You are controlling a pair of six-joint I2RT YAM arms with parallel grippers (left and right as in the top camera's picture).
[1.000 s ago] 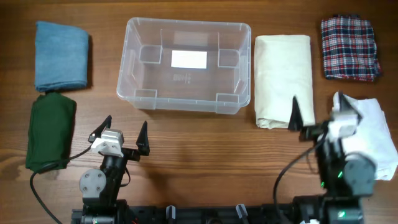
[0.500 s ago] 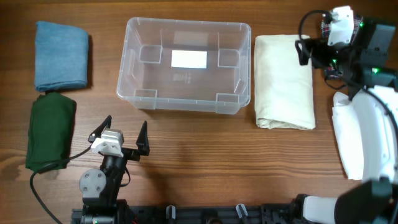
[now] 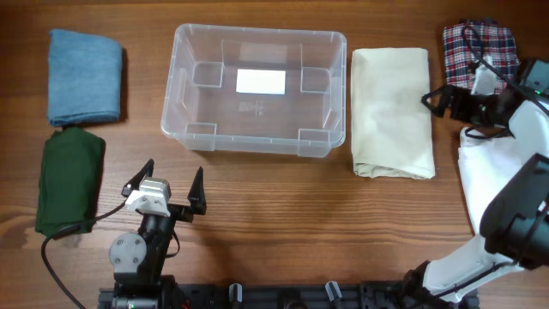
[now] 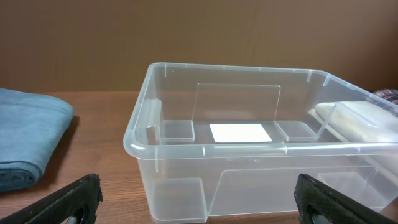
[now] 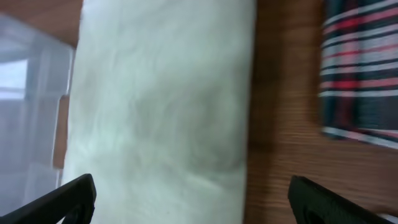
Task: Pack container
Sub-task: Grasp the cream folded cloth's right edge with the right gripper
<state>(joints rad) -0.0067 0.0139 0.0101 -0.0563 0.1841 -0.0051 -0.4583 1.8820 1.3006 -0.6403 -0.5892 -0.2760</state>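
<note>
My right gripper moves down toward the container onto the cream cloth's long edge (image 3: 430, 105) (image 5: 245, 149) by the plaid cloth next.
The clear container (image 3: 255, 33) stands empty at the middle back of the table, with a white label (image 3: 260, 81) on its base. It fills the left wrist view (image 4: 230, 148). My left gripper (image 3: 175, 168) is open and empty in front of it, pointing at its near wall (image 4: 198, 194). My right gripper (image 3: 433, 99) is open and empty, hovering over the right edge of a folded cream cloth (image 3: 391, 112). In the right wrist view the cloth (image 5: 161, 93) lies under the gripper (image 5: 193, 199), and the container's corner (image 5: 28, 93) is at the left.
A folded blue cloth (image 3: 84, 75) and a dark green cloth (image 3: 69, 184) lie left of the container. A plaid cloth (image 3: 482, 51) lies at the back right. A white cloth (image 3: 480, 172) lies under the right arm.
The right arm rose from the front right, swung to the back right, then came down over the cream cloth's right edge. The left arm has not moved.
</note>
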